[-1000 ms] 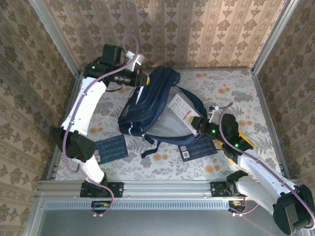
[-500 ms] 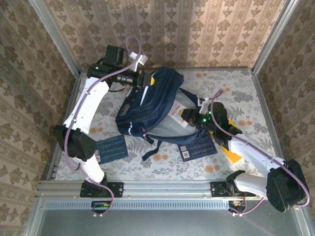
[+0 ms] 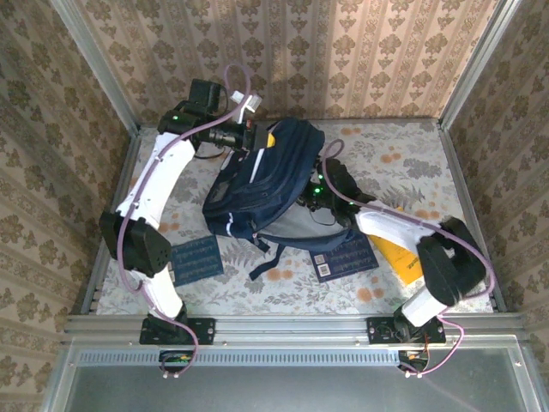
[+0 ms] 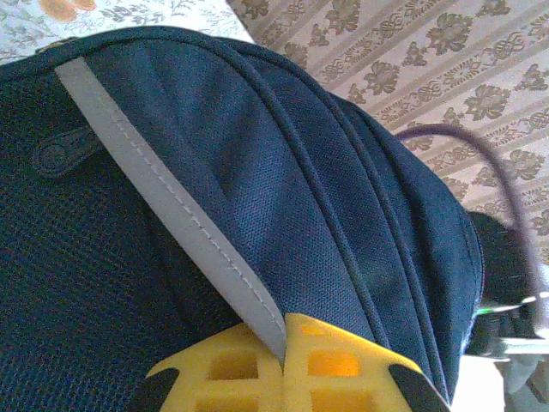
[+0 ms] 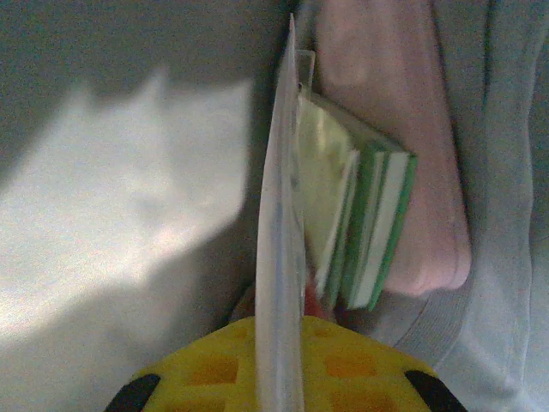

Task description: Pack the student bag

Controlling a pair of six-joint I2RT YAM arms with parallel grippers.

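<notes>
The lower side of the bag lies below my left gripper, so the gripper will next lower the pinched upper flap toward the bag's grey-lined lower side and let go of it.
The student bag [image 3: 257, 184], dark navy with white stripes, lies in the middle of the table with its mouth facing right. My left gripper [image 3: 260, 140] is shut on the bag's upper flap, and its yellow jaws [image 4: 283, 330] pinch the white stripe trim [image 4: 154, 180]. My right gripper [image 3: 313, 193] reaches into the bag's mouth. It [image 5: 279, 343] is shut on a thin white booklet [image 5: 279, 223], seen edge-on against the grey lining [image 5: 111, 215]. Green-edged books [image 5: 369, 223] and something pink [image 5: 403, 103] sit beside it inside the bag.
Two flat navy printed booklets lie on the table, one at the front left [image 3: 197, 256] and one at the front right [image 3: 347, 256]. A yellow flat item [image 3: 396, 256] lies under the right arm. Patterned walls with metal posts [image 3: 94, 64] close in three sides.
My right arm has swung left and carried the white booklet into the bag's mouth. My left gripper has pulled the bag's flap slightly to the right and kept its hold.
</notes>
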